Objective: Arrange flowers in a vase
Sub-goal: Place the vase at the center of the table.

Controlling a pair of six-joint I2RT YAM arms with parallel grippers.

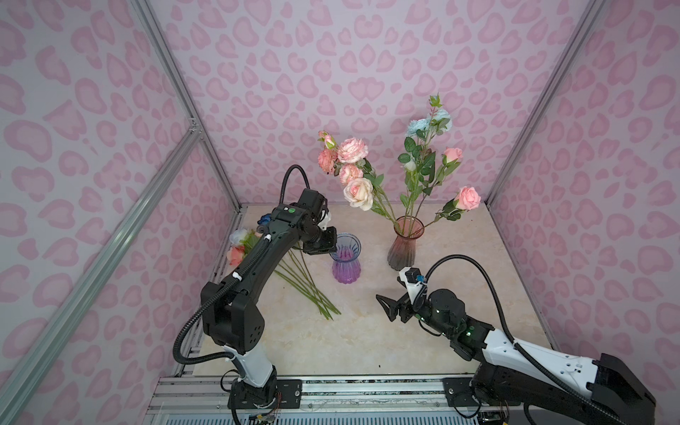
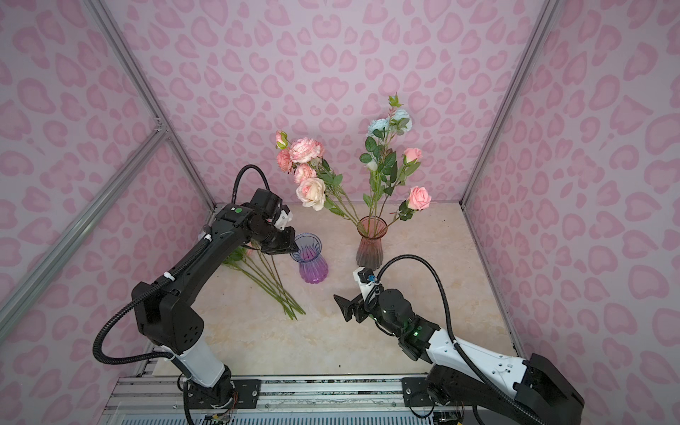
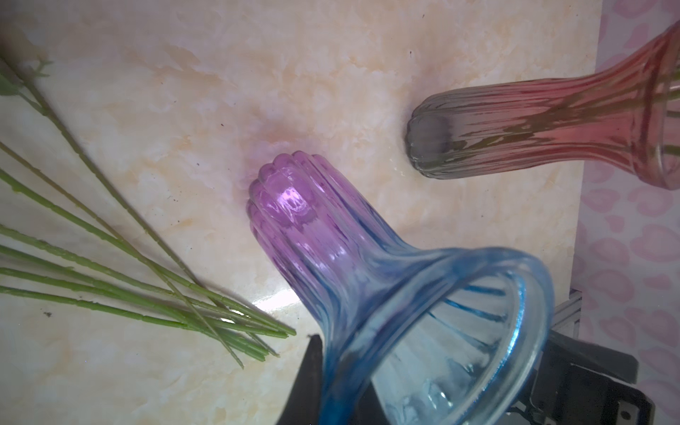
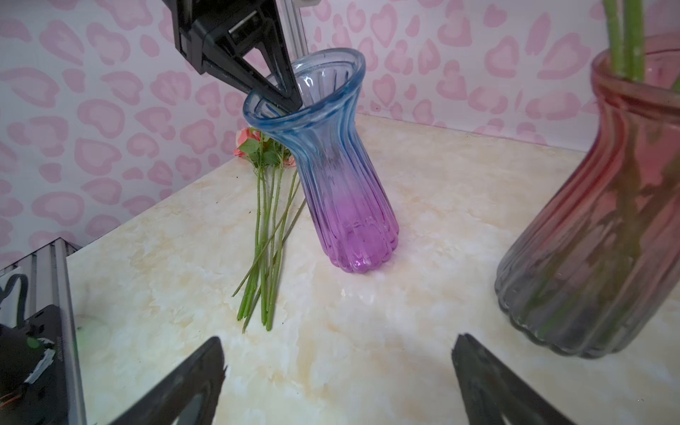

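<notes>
I should next draw my left gripper back with the ribbed vase [image 1: 346, 265] onto the bare tabletop beside the stem ends and let go of the vase's rim there, because that spot is clear.
A ribbed blue-to-purple glass vase [image 1: 346, 265] [image 2: 312, 266] is held tilted over the marble table with nothing in it. In the right wrist view this vase [image 4: 342, 191] leans. My left gripper [image 1: 333, 251] [image 3: 342, 368] is shut on its rim, one finger inside the mouth and one outside. Several loose flowers [image 1: 305, 283] [image 3: 110, 257] lie beside it with their stems fanned out, and my left arm partly hides their blooms. A red-to-grey vase [image 1: 403, 246] [image 4: 607, 239] holds pink, cream and pale blue flowers [image 1: 355, 173]. My right gripper [image 1: 384, 307] [image 4: 338, 342] hangs open over bare table in front of the red vase, holding nothing.
Pink-patterned walls on metal frame posts [image 1: 515, 147] close in the marble table [image 1: 331, 342] on three sides. A metal rail [image 1: 368, 390] carrying both arm bases runs along the front edge. The tall blooms in the red vase spread wide above the back of the table.
</notes>
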